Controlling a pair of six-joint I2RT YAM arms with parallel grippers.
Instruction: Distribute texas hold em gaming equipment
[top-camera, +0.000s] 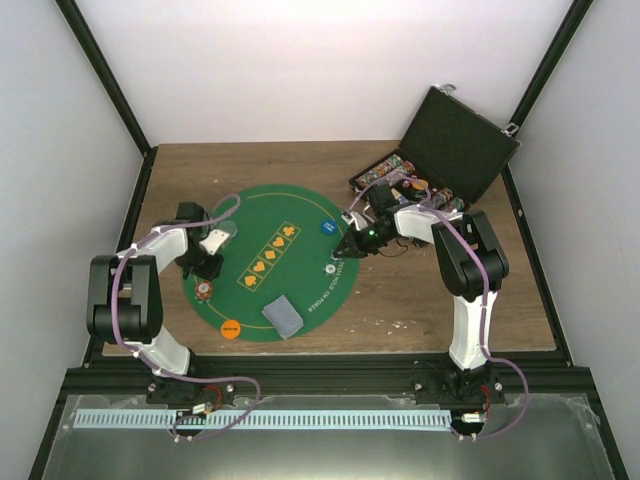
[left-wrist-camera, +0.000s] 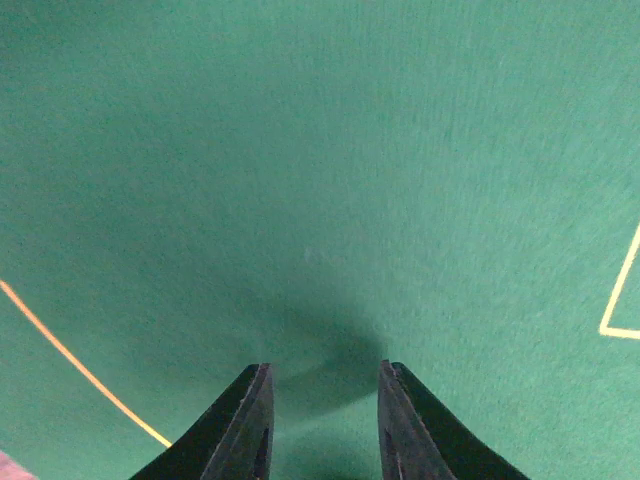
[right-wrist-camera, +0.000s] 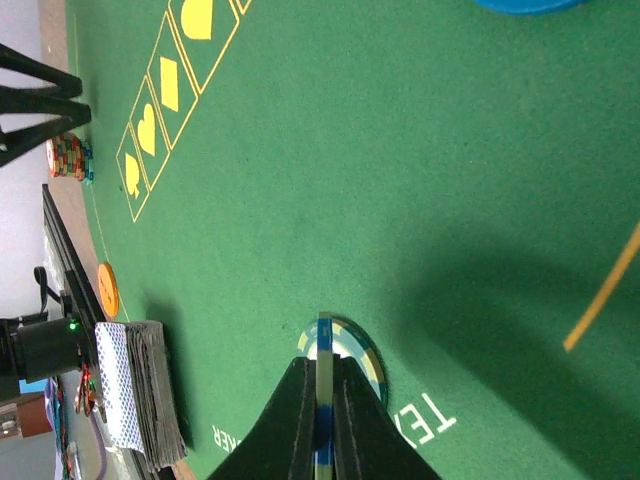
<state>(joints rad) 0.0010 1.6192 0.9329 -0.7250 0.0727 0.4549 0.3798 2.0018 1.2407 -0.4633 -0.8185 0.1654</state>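
Observation:
My right gripper needs to move outward and down and let go of its chip by the orange line's end (right-wrist-camera: 553, 362), which is outward of the gripper and clear of the flat chip.
My right gripper (top-camera: 341, 257) (right-wrist-camera: 322, 365) is shut on a blue-and-cream striped poker chip (right-wrist-camera: 322, 335), held on edge just above the green felt mat (top-camera: 300, 205). A second striped chip (right-wrist-camera: 368, 362) lies flat on the mat right under it, by the white lettering. My left gripper (top-camera: 203, 270) (left-wrist-camera: 322, 368) is open and empty over bare felt, just beyond a small stack of multicoloured chips (top-camera: 203, 290) (right-wrist-camera: 68, 158). A deck of grey-blue-backed cards (top-camera: 282, 315) (right-wrist-camera: 140, 395) lies at the mat's near edge. An orange disc (top-camera: 230, 328) (right-wrist-camera: 107, 288) and a blue disc (top-camera: 328, 227) lie on the mat.
The open black case (top-camera: 455, 150) stands at the back right with rows of chips (top-camera: 385, 170) in its tray, just behind my right arm. Yellow suit boxes (top-camera: 270, 256) cross the mat's middle. The wooden table (top-camera: 420, 300) ends at black frame rails.

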